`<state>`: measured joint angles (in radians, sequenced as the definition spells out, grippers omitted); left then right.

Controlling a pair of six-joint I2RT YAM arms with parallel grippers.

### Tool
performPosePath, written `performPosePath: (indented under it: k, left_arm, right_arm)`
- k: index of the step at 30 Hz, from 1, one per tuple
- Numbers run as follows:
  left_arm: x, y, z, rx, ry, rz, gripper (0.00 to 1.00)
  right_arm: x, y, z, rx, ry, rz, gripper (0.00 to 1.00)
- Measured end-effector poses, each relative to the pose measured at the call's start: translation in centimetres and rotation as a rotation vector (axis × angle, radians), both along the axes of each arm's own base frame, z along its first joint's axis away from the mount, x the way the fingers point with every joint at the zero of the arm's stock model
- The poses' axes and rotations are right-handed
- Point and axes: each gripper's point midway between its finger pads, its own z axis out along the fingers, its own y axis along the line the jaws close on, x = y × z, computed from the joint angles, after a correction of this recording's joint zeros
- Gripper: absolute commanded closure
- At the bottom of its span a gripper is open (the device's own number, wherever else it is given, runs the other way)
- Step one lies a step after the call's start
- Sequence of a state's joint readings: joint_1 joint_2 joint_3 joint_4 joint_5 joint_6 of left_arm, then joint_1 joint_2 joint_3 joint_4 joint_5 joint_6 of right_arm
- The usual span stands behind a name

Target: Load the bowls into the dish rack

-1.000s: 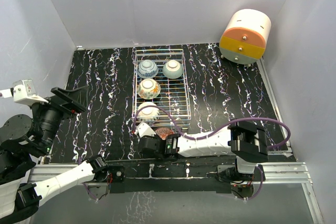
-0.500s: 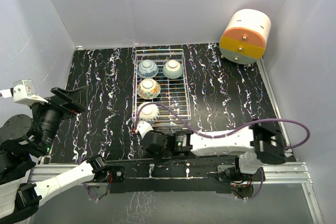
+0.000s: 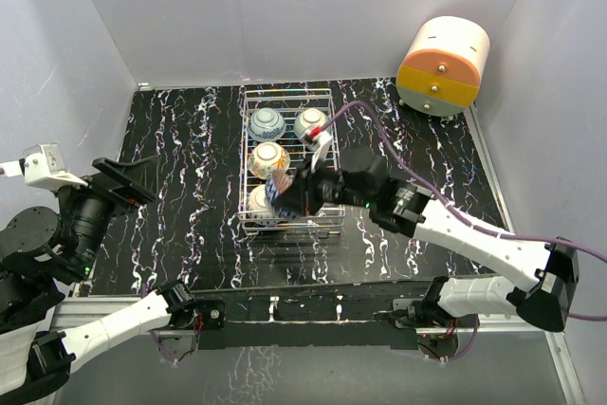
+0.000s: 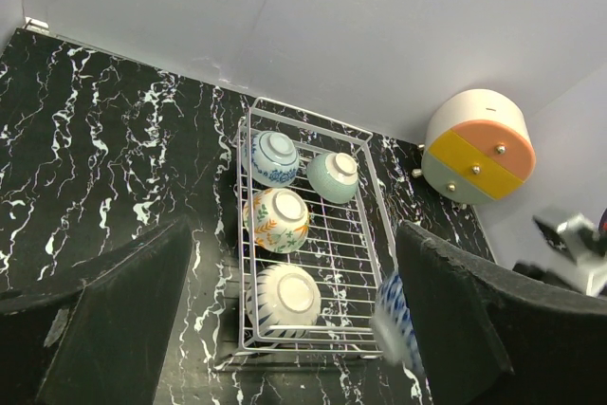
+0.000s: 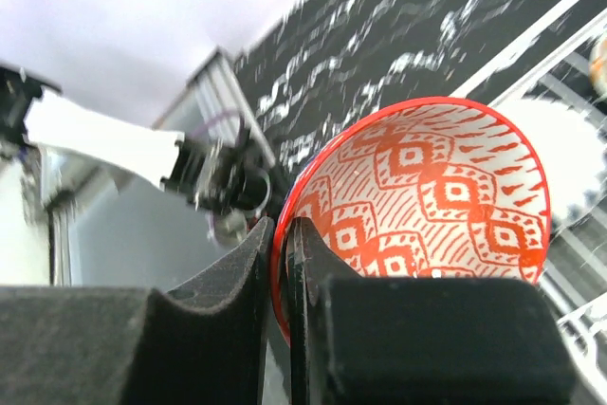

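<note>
The rack's wires are empty beside the striped one (image 3: 316,204) (image 5: 581,258). My right gripper should move up and to the right in the top view and set the red patterned bowl there.
The wire dish rack (image 3: 286,91) stands at the table's middle back and holds several upturned bowls: blue-white (image 3: 266,123), pale mint (image 3: 310,124), leafy (image 3: 268,158) and a striped one (image 3: 258,201). My right gripper (image 3: 296,191) is shut on the rim of the red patterned bowl (image 3: 281,189) and holds it tilted above the rack's near part. The right wrist view shows the bowl's red inside (image 5: 427,196) with its rim pinched in my gripper (image 5: 283,272). My left gripper (image 3: 123,182) hangs raised at the far left, open and empty. The left wrist view shows the rack (image 4: 245,263) and the held bowl (image 4: 396,320), blurred.
A cream-and-orange cylindrical drawer unit (image 3: 442,66) stands at the back right corner; it also shows in the left wrist view (image 4: 477,144). Pale walls close the back and both sides. My right arm's purple cable (image 3: 379,130) arches over the rack's right side.
My right arm has swung from the table's near edge up and over the rack, carrying the red patterned bowl. The left arm has not moved.
</note>
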<state>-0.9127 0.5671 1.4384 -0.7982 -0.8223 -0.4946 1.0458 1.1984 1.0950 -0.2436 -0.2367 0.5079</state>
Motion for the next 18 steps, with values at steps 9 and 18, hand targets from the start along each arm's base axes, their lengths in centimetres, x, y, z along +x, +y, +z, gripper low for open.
performPosePath:
  k: [9, 18]
  left_arm:
    - [0.2, -0.2, 0.1, 0.006, 0.004, -0.001, 0.13]
    - [0.2, -0.2, 0.1, 0.008, 0.006, 0.0, 0.13]
  right_arm:
    - [9.8, -4.1, 0.5, 0.334, 0.138, -0.129, 0.92]
    - [12.4, -4.4, -3.1, 0.495, 0.351, -0.088, 0.92]
